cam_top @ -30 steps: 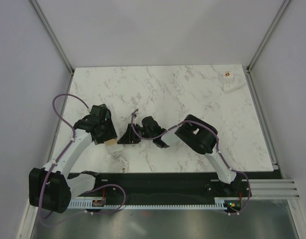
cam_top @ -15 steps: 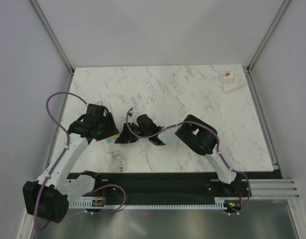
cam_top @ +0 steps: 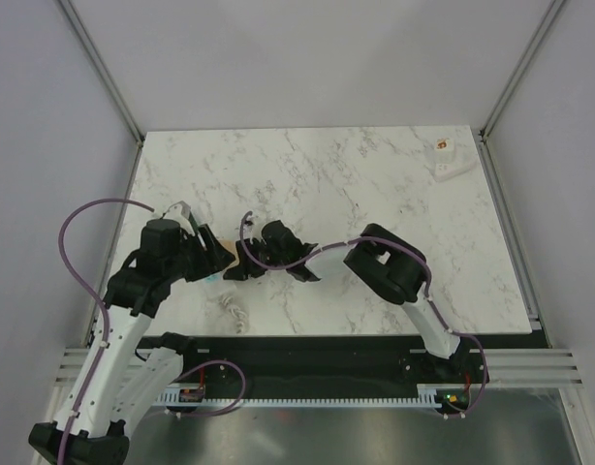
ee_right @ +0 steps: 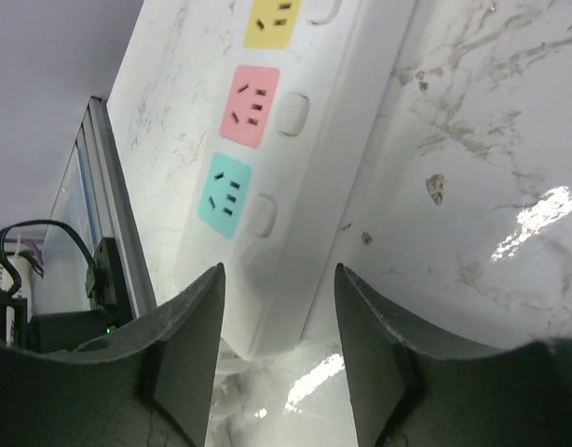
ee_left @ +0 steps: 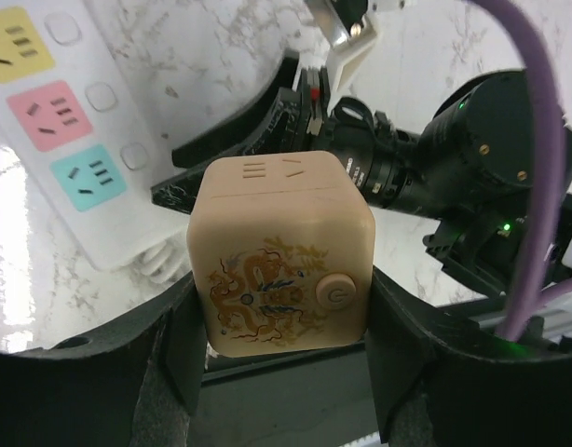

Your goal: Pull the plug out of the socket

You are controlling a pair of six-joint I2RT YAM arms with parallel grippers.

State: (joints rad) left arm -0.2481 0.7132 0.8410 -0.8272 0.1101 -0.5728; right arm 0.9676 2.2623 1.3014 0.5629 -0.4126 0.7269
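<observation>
The plug is already unplugged, so the robot's left gripper will next carry it away from the power strip, to the right in the top view, then down onto empty table [cam_top: 292, 207].
My left gripper [cam_top: 210, 257] is shut on the plug [ee_left: 281, 251], a beige cube with a dragon print and a round button, and holds it off the table. The white power strip [ee_left: 72, 158], with yellow, pink and teal sockets, lies apart from the plug, at the upper left of the left wrist view. It also shows in the right wrist view [ee_right: 295, 158], all three sockets empty. My right gripper [ee_right: 279, 358] is open over the strip's near end, one finger on each side. In the top view the two grippers hide most of the strip.
The strip's white cord [cam_top: 235, 312] is coiled near the front table edge. A small white object with orange marks [cam_top: 451, 160] lies at the back right corner. Purple cables loop from both arms.
My left gripper has moved upward and slightly to the right with the plug in it, away from the strip. My right gripper has shifted slightly left and stays over the strip.
</observation>
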